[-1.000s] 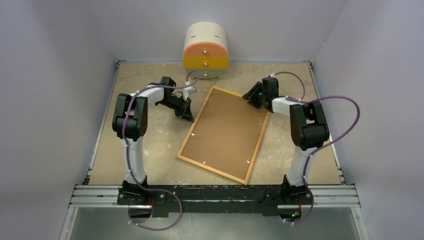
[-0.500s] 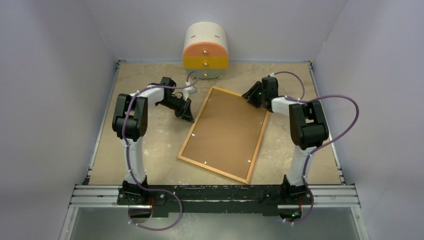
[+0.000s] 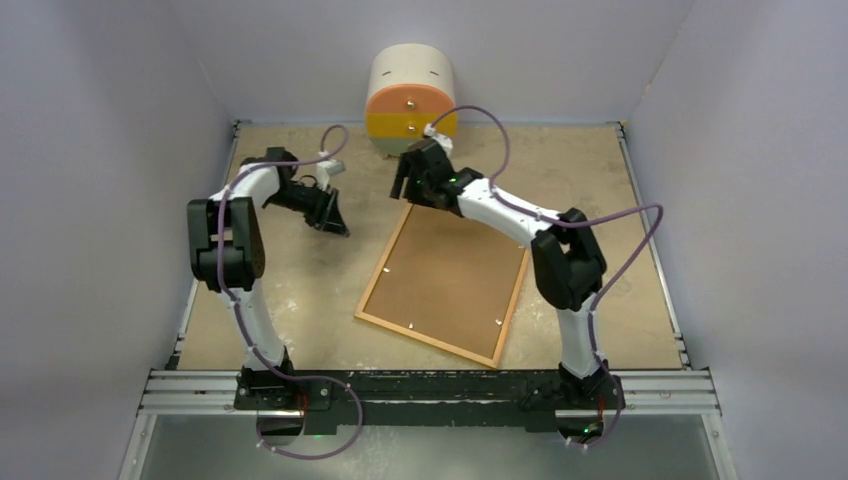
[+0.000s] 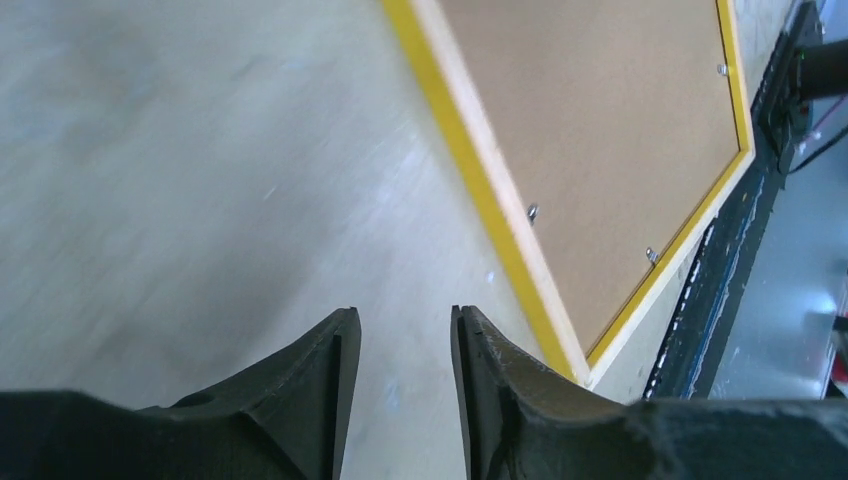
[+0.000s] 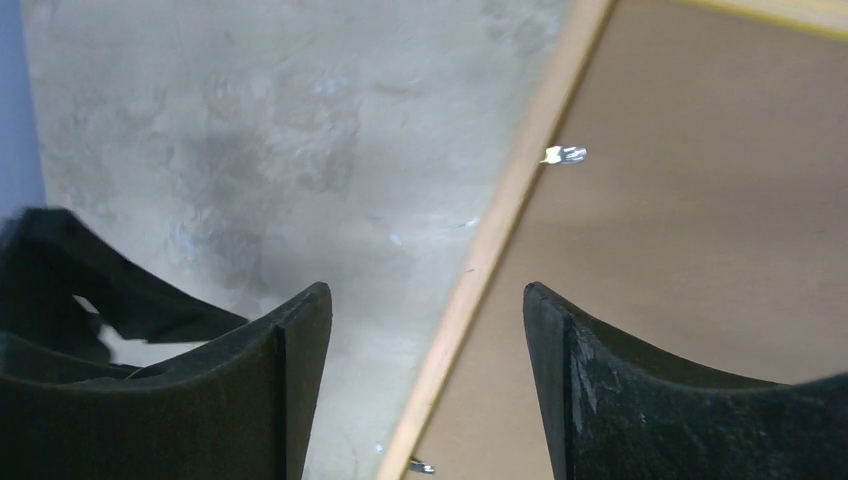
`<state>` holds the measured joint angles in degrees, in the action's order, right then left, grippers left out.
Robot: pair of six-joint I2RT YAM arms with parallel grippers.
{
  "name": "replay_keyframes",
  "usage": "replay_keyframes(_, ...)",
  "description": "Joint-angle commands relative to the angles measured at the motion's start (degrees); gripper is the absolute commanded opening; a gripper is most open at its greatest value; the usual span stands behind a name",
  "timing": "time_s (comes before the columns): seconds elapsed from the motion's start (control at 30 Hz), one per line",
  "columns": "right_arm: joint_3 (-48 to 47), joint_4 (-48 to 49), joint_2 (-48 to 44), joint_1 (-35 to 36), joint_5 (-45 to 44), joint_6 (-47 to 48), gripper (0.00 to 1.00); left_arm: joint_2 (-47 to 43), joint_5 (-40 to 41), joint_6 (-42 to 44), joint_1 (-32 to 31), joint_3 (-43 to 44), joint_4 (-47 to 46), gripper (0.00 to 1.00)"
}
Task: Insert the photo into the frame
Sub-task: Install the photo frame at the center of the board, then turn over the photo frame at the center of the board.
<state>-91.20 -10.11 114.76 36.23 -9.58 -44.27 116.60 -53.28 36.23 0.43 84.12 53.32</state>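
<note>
The middle of the frame's wooden bar lies below and back from my right gripper's open fingers, so the right gripper moves down and back onto it next.
The frame lies back up in the middle of the table, with a brown backing board set in it. The photo is not visible in any view. My left gripper is open and empty, low over bare table to the left of the frame. In the left wrist view the frame's yellow edge runs to the right of its fingers. My right gripper is open over the frame's far left corner. In the right wrist view the frame's wooden rail passes between the fingers without touching them.
A cream drawer unit with orange and yellow fronts stands at the back centre, just behind the right gripper. Grey walls close in the table on three sides. A black rail runs along the near edge.
My right arm has swung left from the frame's far right corner to its far left corner. My left gripper has drawn back leftward, away from the frame. The frame has hardly moved.
</note>
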Motion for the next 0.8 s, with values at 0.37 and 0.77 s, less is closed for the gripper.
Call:
replay_keyframes(0.37,-20.8,-25.5,16.2,12.1,-23.7,0.9,0.73,-6.8,-3.8,19.3,18.6,-1.3,16.9,0.50)
replay_keyframes(0.77,-29.5,-29.6,23.8,15.3,-25.5,1.0,0.63,-8.5,-4.0,22.8,20.0,-3.5,18.2,0.51)
